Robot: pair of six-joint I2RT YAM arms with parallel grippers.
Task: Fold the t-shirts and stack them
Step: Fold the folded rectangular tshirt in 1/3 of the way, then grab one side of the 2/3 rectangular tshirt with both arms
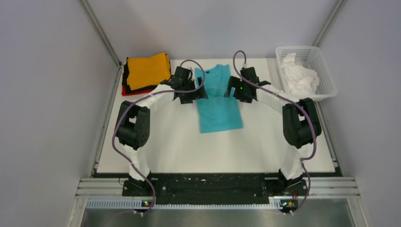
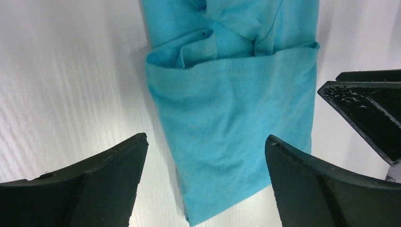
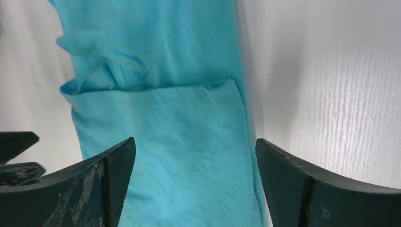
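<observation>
The teal t-shirt's near corner (image 1: 202, 131) (image 2: 193, 220) on the stack's side lies uncovered on the tabletop, so my left gripper needs to go back and down to close on it.
A teal t-shirt (image 1: 218, 101) lies partly folded in a long strip at the middle of the white table, its bottom part folded up over the rest. It shows in the left wrist view (image 2: 231, 118) and the right wrist view (image 3: 175, 137). My left gripper (image 1: 195, 91) is open and empty above the shirt's left edge. My right gripper (image 1: 232, 89) is open and empty above its right edge. A stack of folded shirts, orange (image 1: 147, 70) on top with black and red edges below, sits at the back left. A crumpled white shirt (image 1: 299, 78) lies in the basket.
A white plastic lattice basket (image 1: 326, 78) stands at the back right corner. The stack stands close to the left wall. The right gripper's fingers (image 2: 364, 106) show at the right edge of the left wrist view.
</observation>
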